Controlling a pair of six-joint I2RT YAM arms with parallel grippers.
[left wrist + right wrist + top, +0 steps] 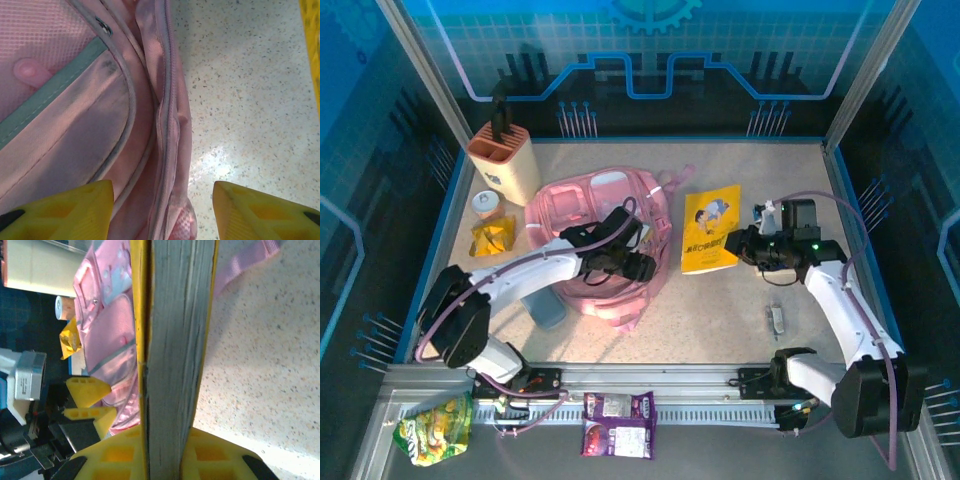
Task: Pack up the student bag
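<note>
The bag's zip edge [165, 182] already runs lengthwise between the spread yellow fingers of my left gripper. My left gripper will next lower onto it and close its fingers across it.
The student bag [590, 225] is a large pink backpack lying flat at mid-table. My left gripper [640, 258] hovers over its right edge, open. In the left wrist view the zip seam of the bag [165, 125] runs between the spread yellow fingers [75, 210], and the gripper [162, 212] holds nothing. A yellow book [711, 228] lies right of the bag, with my right gripper [748, 246] shut on its right edge. The right wrist view shows the book [175, 340] edge-on, its pages clamped in the gripper [167, 460], with the bag [107, 340] and left gripper [87, 400] behind.
A beige holder [503, 160], a small white jar [486, 203] and a yellow snack packet [492, 238] stand left of the bag. A grey-blue object [548, 310] sits by the bag's near-left corner. A small item [776, 318] lies near right. A green packet [435, 428] and a purple packet [618, 424] rest on the front ledge.
</note>
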